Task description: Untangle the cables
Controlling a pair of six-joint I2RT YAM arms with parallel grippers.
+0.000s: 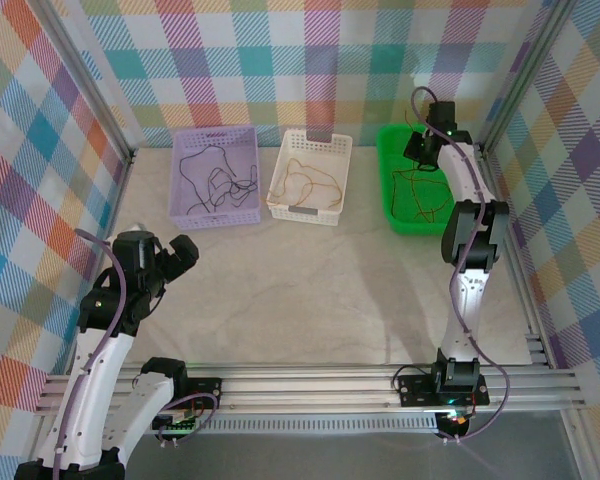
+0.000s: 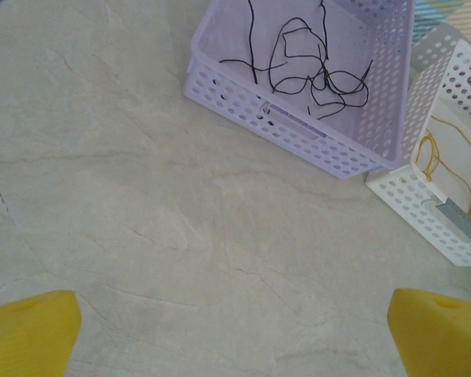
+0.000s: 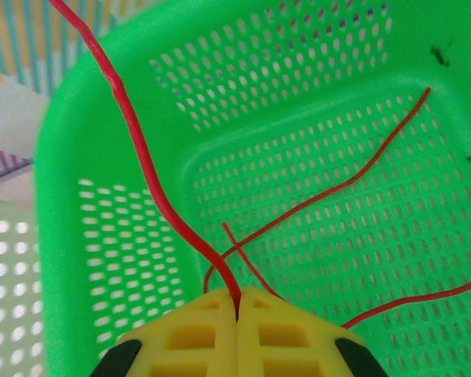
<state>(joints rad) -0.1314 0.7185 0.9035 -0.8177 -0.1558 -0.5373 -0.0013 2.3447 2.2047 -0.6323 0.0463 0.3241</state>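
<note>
I will next move my right gripper down into the green basket and let go of the red cable there, as the basket's perforated bottom is directly below my closed fingers.
The cables lie sorted by colour in three baskets. Black cables (image 1: 215, 183) (image 2: 306, 67) are in the purple basket (image 1: 215, 218) (image 2: 282, 126). Orange-yellow cables (image 1: 310, 185) (image 2: 430, 157) are in the white basket (image 1: 302, 212) (image 2: 424, 208). Thin red cables (image 1: 420, 190) (image 3: 330, 188) rest in the green basket (image 1: 384, 180) (image 3: 63, 133). My right gripper (image 1: 420, 150) (image 3: 237, 302) hangs over the green basket, shut on a red cable (image 3: 144, 153) that rises up to the left. My left gripper (image 1: 170, 262) (image 2: 235, 338) is open over bare table, with nothing between its yellow fingers (image 2: 27, 334).
The baskets stand in a row along the back wall. Plaid walls close in the table on the left, back and right. A metal rail (image 1: 310, 385) runs along the near edge by the arm bases. Bare tabletop (image 1: 310, 290) stretches between the baskets and the bases.
</note>
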